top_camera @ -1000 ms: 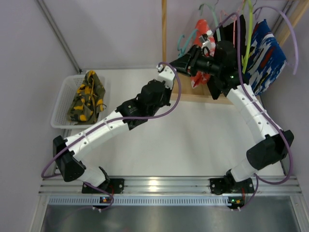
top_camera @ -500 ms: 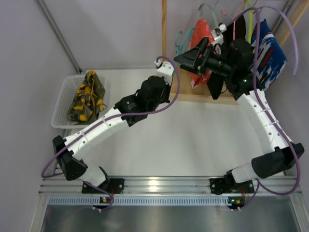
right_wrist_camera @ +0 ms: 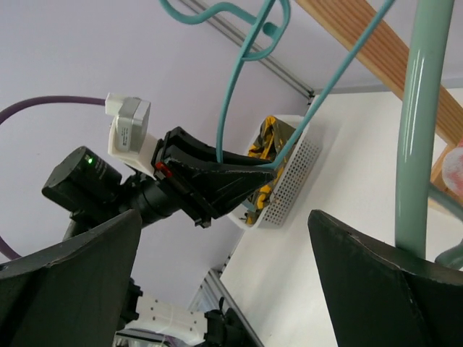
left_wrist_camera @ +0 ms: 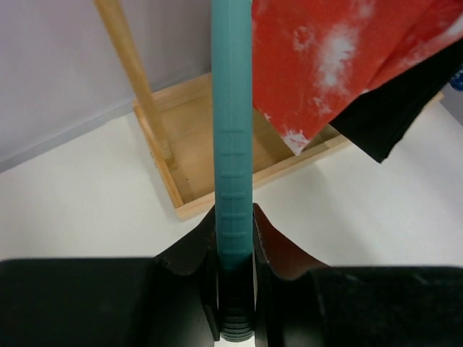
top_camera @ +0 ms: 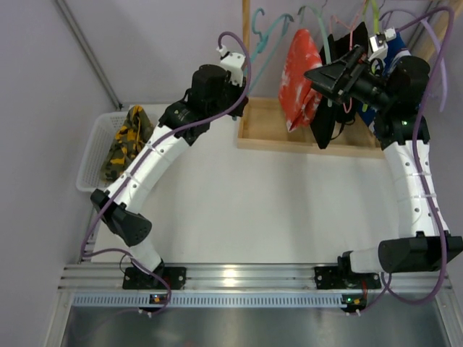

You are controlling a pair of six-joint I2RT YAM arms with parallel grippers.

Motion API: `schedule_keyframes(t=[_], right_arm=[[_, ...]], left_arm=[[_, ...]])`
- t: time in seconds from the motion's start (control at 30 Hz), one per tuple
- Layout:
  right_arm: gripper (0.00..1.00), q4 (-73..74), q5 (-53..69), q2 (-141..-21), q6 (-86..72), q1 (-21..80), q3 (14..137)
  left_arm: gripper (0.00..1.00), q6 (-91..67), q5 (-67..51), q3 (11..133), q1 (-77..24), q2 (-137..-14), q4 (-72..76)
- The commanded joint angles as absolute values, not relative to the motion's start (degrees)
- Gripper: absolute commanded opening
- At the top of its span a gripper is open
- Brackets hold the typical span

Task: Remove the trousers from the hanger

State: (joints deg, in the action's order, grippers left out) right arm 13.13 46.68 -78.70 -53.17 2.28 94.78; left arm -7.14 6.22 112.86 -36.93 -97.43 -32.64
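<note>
The robot should next carry the teal hanger in its left gripper outward to the upright wooden post (left_wrist_camera: 130,61) and let go of the bar, which is bare of trousers.
My left gripper (top_camera: 241,59) (left_wrist_camera: 233,238) is shut on the straight bar of a teal hanger (top_camera: 269,35) (left_wrist_camera: 231,130), held high by the back wall. Red-orange trousers (top_camera: 299,78) (left_wrist_camera: 340,58) with white marks hang just right of that bar. I cannot tell whether they rest on it. Black trousers (top_camera: 327,119) (left_wrist_camera: 391,108) hang beside them. My right gripper (top_camera: 327,72) (right_wrist_camera: 224,275) is open and holds nothing, close to the black and red cloth and pointed at the left gripper (right_wrist_camera: 210,173). Camouflage trousers (top_camera: 130,143) (right_wrist_camera: 264,144) lie in the white basket (top_camera: 90,155).
A shallow wooden tray (top_camera: 260,134) (left_wrist_camera: 210,144) lies under the hanging clothes, with an upright wooden post (top_camera: 246,43) (left_wrist_camera: 134,79) at its left end. A blue patterned garment (top_camera: 400,50) and further hangers, one pale green (right_wrist_camera: 423,123), hang at the far right.
My left arm has swung up and to the left, carrying the teal hanger away from the tray. My right gripper has opened wide and drawn back to the right. The red-orange trousers now show more fully.
</note>
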Motion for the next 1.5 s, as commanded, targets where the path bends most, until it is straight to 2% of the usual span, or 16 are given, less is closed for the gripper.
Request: schedule_keyframes(t=[0.0,0.3,0.63,1.0,1.47], right_arm=[[0.99,8.8,48.4,-74.5,-54.0,1.6,93.1],[0.99,6.9,48.7,-72.2,-54.4,1.1,90.4],[1.00,6.2,48.5,-71.8,-54.5,1.0,88.7],[0.99,5.8,49.1,-71.1,-54.5,0.8,86.8],[0.99,5.9,49.1,-71.1,-54.8,0.5,85.4]], left_arm=[[0.00,-3.4,-4.2,118.8,-36.5,-98.8,-32.8],[0.00,-6.9,-6.3,132.3,-31.0,-107.0,-32.7],[0.00,-7.7,-3.3,142.6,-28.6,-113.5,-32.3],[0.00,-10.5,-7.4,139.7,-28.3,-115.3,-31.8],[0.00,-9.1,-3.5,140.8,-28.3,-119.0,-32.8]])
